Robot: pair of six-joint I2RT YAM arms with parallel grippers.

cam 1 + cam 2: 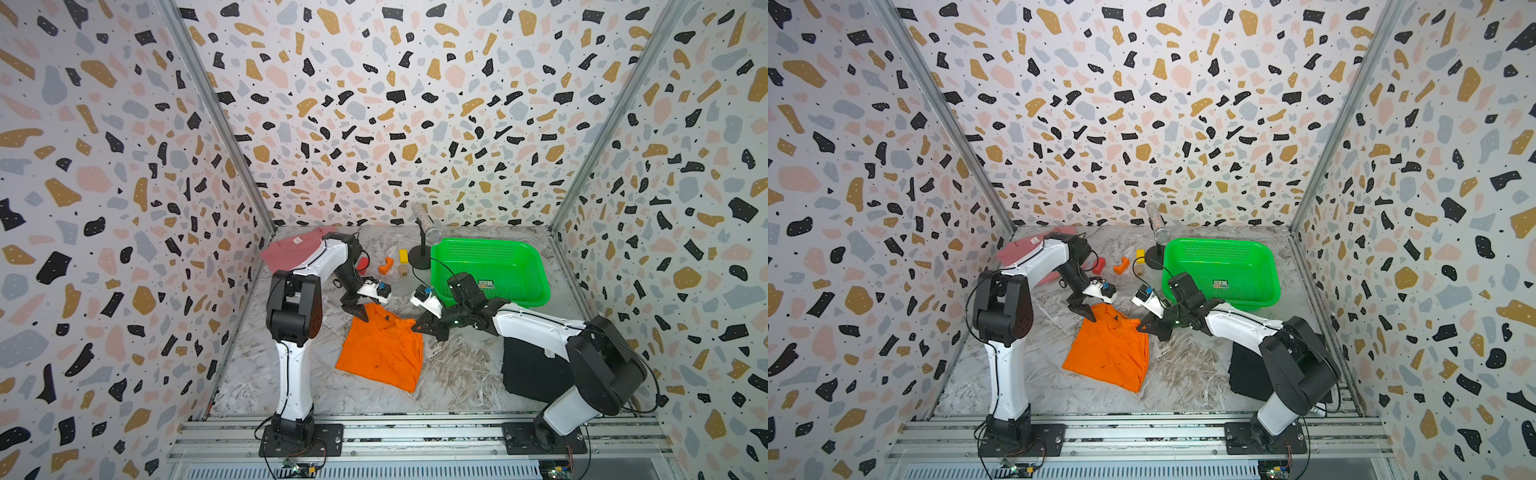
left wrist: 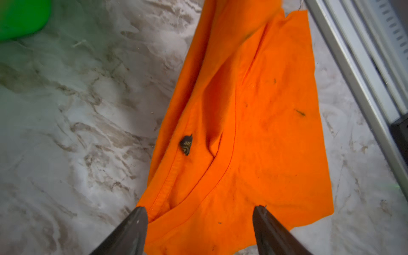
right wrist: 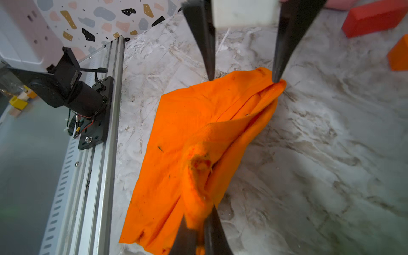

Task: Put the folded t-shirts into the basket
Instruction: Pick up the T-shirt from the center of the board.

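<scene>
My left gripper will next move down and close on the orange t-shirt's loose far corner point(image 1: 369, 310) point(image 2: 197, 235) just below its fingers, while my right gripper holds the other corner.
The orange t-shirt point(image 1: 382, 353) point(image 1: 1108, 353) lies mid-table, its far edge rumpled. My left gripper point(image 1: 356, 311) point(image 1: 1084, 311) point(image 2: 199, 209) is open, with its tips astride the shirt's far left corner; the right wrist view shows them there too point(image 3: 242, 79). My right gripper point(image 1: 415, 328) point(image 1: 1142, 328) point(image 3: 198, 213) is shut on the far right corner of the orange cloth point(image 3: 176, 132). The black t-shirt point(image 1: 532, 370) point(image 1: 1246, 374) lies partly under the right arm. The pink t-shirt point(image 1: 291, 249) point(image 1: 1017, 251) is at the far left, behind the left arm. The green basket point(image 1: 490, 243) point(image 1: 1221, 245) stands at the far right, holding no shirt.
A microphone on a round stand point(image 1: 424, 245) stands just left of the basket. Small blocks lie at the back: red point(image 1: 363, 264), orange point(image 1: 386, 265), yellow point(image 1: 403, 255) and wooden point(image 1: 402, 271). An aluminium rail point(image 1: 415, 432) runs along the front edge.
</scene>
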